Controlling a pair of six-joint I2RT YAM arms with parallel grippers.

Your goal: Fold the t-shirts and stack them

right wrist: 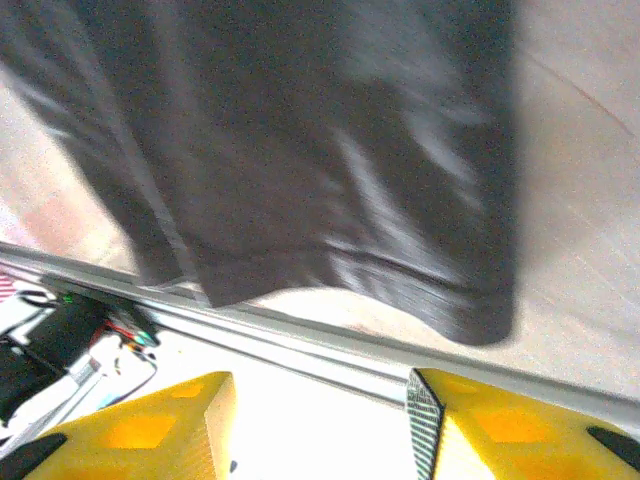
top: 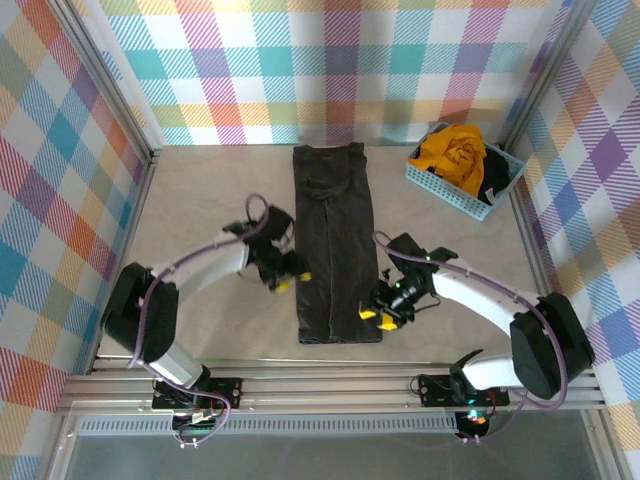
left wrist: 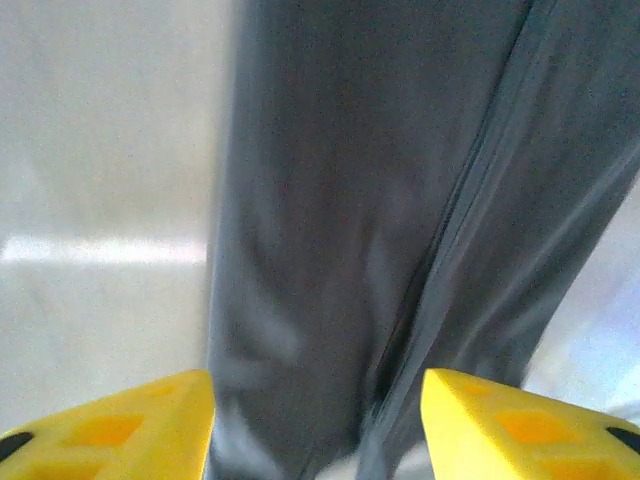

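Note:
The robot's left gripper should move back and down onto the t-shirt's near corner [top: 303,339] on this arm's side, because that corner is below the gripper's fingers and farther back.
A dark charcoal t-shirt [top: 335,245] lies flat in the middle of the table, folded lengthwise into a long narrow strip. My left gripper [top: 283,280] sits at the strip's left edge, about two thirds of the way down. In the left wrist view the yellow fingers [left wrist: 130,425] stand apart, and my left gripper [left wrist: 318,400] is open over the dark t-shirt [left wrist: 370,200]. My right gripper [top: 375,315] is at the strip's lower right edge. It [right wrist: 320,400] is open with nothing between the jaws, and the shirt's hem [right wrist: 330,150] is just ahead. A mustard-yellow t-shirt [top: 452,152] is bunched in the basket.
The light blue lattice basket [top: 440,185] stands at the back right corner, with a dark cloth [top: 494,186] hanging at its right end. The metal front rail [right wrist: 350,350] runs just below the shirt's near hem. Plaid walls close in three sides of the table.

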